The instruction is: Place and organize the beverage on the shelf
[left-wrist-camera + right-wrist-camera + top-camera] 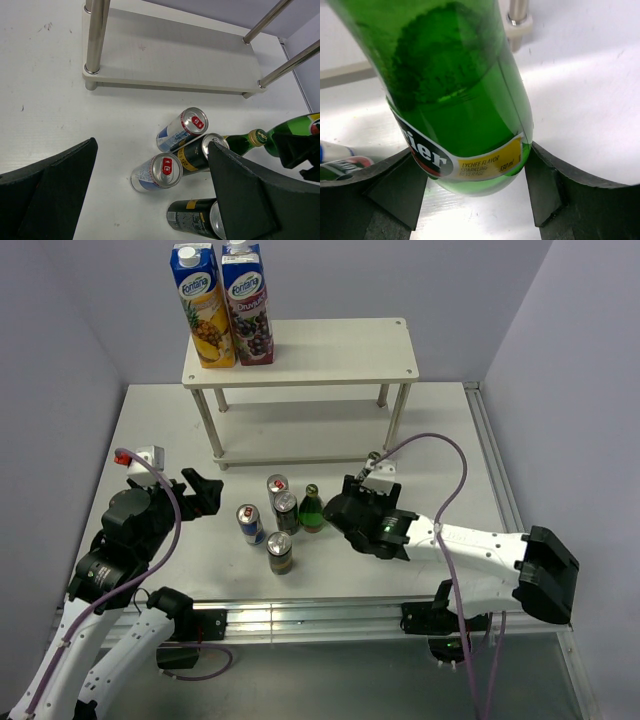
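The bottle will go up and outward in my right gripper onto the top board's bare end [380, 346], and my gripper will release it there. The juice cartons take up only the board's other end.
The white two-tier shelf [330, 350] stands at the back; its lower board shows in the left wrist view [175, 60]. My right gripper [345, 504] [472, 150] is shut on a green Perrier bottle [455, 85] near its base, fingers [552, 185] touching both sides. That bottle is upright at the right edge of the left wrist view [295, 131] and mostly hidden under the gripper in the top view. A second green bottle [311, 510] [240, 142] and several cans [280, 552] [167, 170] stand in front of the shelf. My left gripper [205, 492] [152, 150] is open and empty, left of the cans.
Two juice cartons [205, 305] [248, 302] stand on the left end of the shelf's top board. The shelf's front right leg [517, 15] is just beyond the held bottle. Grey walls close in on the left, back and right. A metal rail [300, 615] runs along the near table edge.
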Controlling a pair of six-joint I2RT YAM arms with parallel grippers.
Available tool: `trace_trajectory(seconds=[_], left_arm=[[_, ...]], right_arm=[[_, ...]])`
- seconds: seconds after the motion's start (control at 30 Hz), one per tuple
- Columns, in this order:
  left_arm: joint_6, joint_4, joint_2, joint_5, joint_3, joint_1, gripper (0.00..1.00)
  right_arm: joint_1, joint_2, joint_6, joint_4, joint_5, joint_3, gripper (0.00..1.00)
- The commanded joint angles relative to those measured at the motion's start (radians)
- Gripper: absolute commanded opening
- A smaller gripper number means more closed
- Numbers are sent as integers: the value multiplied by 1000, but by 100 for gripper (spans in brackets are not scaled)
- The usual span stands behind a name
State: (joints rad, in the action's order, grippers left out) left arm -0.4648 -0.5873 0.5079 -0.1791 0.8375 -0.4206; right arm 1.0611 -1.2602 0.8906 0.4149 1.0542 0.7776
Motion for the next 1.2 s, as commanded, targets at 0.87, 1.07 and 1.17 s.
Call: trace_trajectory(seconds=[0.87, 1.07, 1.17], left_arm=[[6, 35, -25, -11, -6, -1, 99], [3, 35, -26, -17, -9, 0, 99], [0, 30, -22, -22, -11, -1, 99]], right_arm=[[-374, -233, -906, -186, -270, 1161, 0], [-443, -414, -895, -98, -333, 1405, 0], [-466, -485, -892, -62, -349, 1492, 0]])
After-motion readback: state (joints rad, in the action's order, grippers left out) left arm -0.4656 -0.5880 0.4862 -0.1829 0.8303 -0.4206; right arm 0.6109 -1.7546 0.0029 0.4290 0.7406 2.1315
